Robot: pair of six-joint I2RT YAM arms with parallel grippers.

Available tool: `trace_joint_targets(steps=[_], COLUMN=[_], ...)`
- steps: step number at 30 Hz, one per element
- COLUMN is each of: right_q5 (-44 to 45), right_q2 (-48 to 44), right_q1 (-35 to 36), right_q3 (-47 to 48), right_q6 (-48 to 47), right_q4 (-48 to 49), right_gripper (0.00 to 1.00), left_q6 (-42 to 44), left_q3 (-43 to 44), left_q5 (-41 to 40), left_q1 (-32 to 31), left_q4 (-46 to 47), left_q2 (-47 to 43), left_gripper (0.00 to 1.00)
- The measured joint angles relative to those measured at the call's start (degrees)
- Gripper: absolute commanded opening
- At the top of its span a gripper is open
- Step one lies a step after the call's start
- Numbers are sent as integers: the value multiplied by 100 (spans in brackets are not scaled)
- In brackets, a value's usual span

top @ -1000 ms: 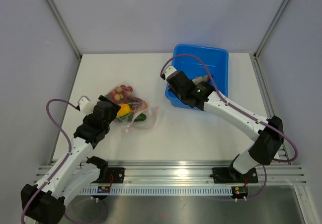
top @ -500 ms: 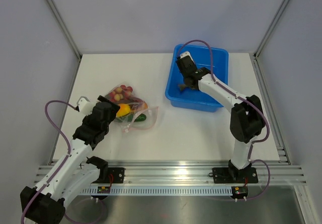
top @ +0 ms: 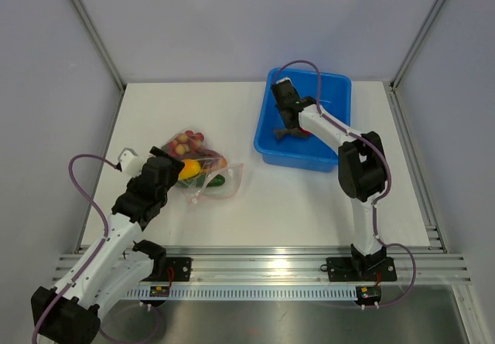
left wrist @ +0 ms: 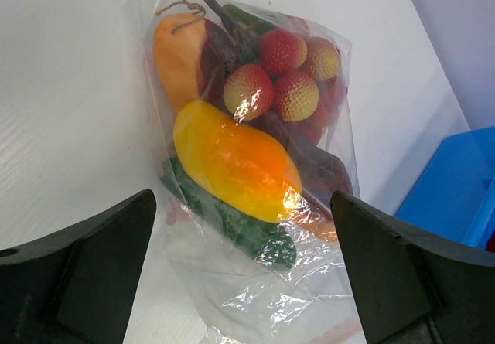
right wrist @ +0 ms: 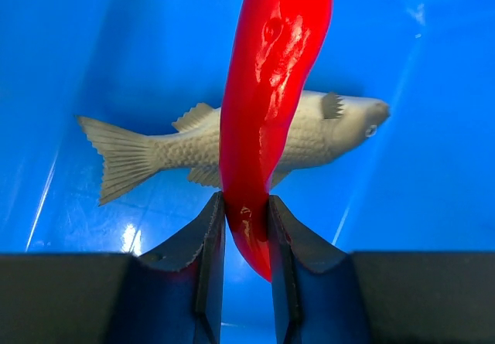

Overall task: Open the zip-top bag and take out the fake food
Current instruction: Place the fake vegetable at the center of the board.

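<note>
My right gripper lowers the red pepper slightly toward the grey fish (right wrist: pixel 155 147) on the bottom of the tub next, then releases the pepper inside the tub.
The clear zip-top bag (top: pixel 203 168) lies on the white table left of centre, with fake food inside: an orange-yellow piece (left wrist: pixel 236 162), a green cucumber (left wrist: pixel 247 232) and a red lychee bunch (left wrist: pixel 290 85). Its pink zipper strip shows at the near edge (left wrist: pixel 344 331). My left gripper (left wrist: pixel 244 282) is open, its jaws wide on either side of the bag's near end. My right gripper (right wrist: pixel 246 209) is shut on a red pepper (right wrist: pixel 271 89) and holds it over the blue tub (top: pixel 325 97). A grey fish (right wrist: pixel 155 147) lies on the tub floor under the pepper.
The blue tub stands at the back right of the table, and the right arm (top: pixel 340 139) reaches into it from the near side. Grey walls close in the back and both sides. A metal rail (top: pixel 271 263) runs along the near edge.
The right arm has swung deeper into the tub and folded more upright. The left arm and the bag have not moved.
</note>
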Motion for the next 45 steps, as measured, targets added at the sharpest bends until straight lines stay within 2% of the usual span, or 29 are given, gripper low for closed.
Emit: trace_joint_targets(steps=[9, 11, 16, 19, 20, 22, 24, 37, 45], right_q5=[-407, -459, -555, -579, -605, -649, -651, -774, -890], right_q2=[205, 205, 205, 205, 203, 195, 138, -1405, -2535], right_q1=[-101, -103, -105, -105, -105, -107, -107, -39, 811], right_q3=[0, 0, 0, 0, 0, -4, -57, -704, -1296], right_q6=[46, 61, 103, 129, 136, 175, 190, 634, 1071], right_q4=[2, 2, 2, 2, 2, 7, 42, 208, 496], right_gripper=[10, 23, 30, 41, 49, 55, 66, 71, 73], left_q6=[0, 0, 2, 2, 2, 2, 2, 4, -2], left_q3=[0, 0, 0, 0, 0, 0, 0, 0, 0], left_q5=[9, 13, 17, 17, 17, 17, 15, 13, -26], left_q1=[0, -2, -2, -2, -2, -2, -2, -4, -4], left_q4=[11, 11, 22, 28, 28, 31, 28, 33, 24], left_q2=[-39, -39, -37, -37, -37, -37, -37, -70, -142], left_gripper=[99, 99, 99, 99, 99, 99, 99, 99, 99])
